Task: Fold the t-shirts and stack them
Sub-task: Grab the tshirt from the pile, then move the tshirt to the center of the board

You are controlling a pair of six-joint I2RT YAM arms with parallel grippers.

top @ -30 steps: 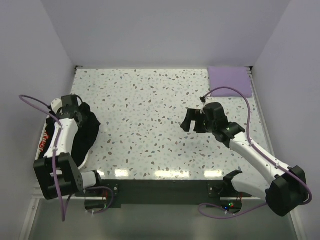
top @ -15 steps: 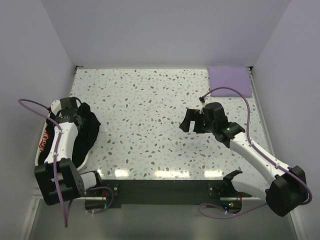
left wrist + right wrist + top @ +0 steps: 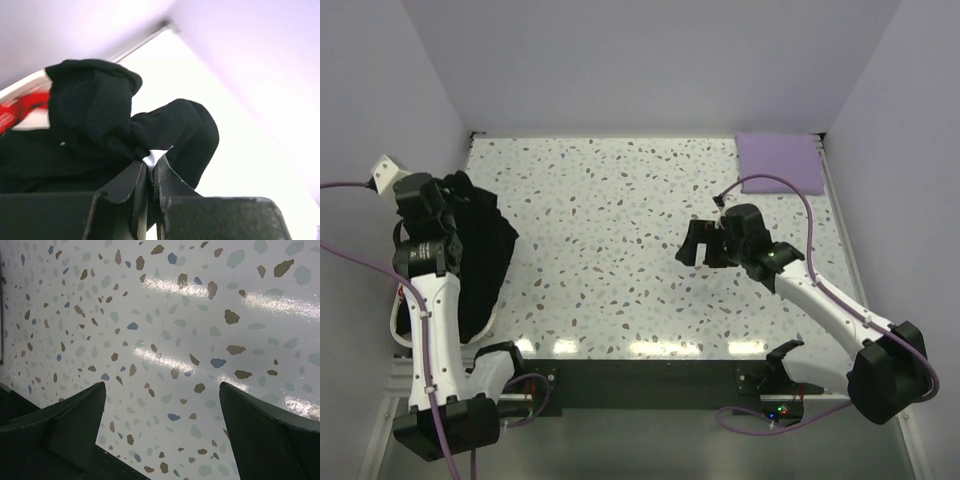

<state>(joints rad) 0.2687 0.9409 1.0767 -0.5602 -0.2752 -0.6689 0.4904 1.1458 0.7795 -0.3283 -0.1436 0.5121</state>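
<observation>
I should raise my left gripper high next, swing it toward the bare middle of the table and open it while it's still high up, since the black t-shirt [image 3: 480, 250] hangs into the basket.
My left gripper [image 3: 455, 192] is shut on a bunch of the black t-shirt [image 3: 480, 250], held up at the table's left side. The cloth hangs from the jaws down into the basket. In the left wrist view the gripper [image 3: 151, 162] pinches the black t-shirt [image 3: 100, 115] in rumpled folds, and the white t-shirt with red lettering [image 3: 17, 107] shows behind it at the left. The lavender t-shirt [image 3: 778, 160] lies folded at the far right corner. Over the bare table middle my right gripper [image 3: 695, 245] is open, and its wrist view shows the gripper [image 3: 162, 385] holding nothing.
A white slotted basket [image 3: 392, 325] sits at the left edge, partly covered by the left arm and the black cloth. Walls close in the speckled table [image 3: 610, 230] on the left, back and right. A purple cable [image 3: 790, 185] loops over the right arm.
The left gripper closed on the black t-shirt in the basket and rose, pulling the cloth up and toward the back. The right gripper crept slightly left, still open.
</observation>
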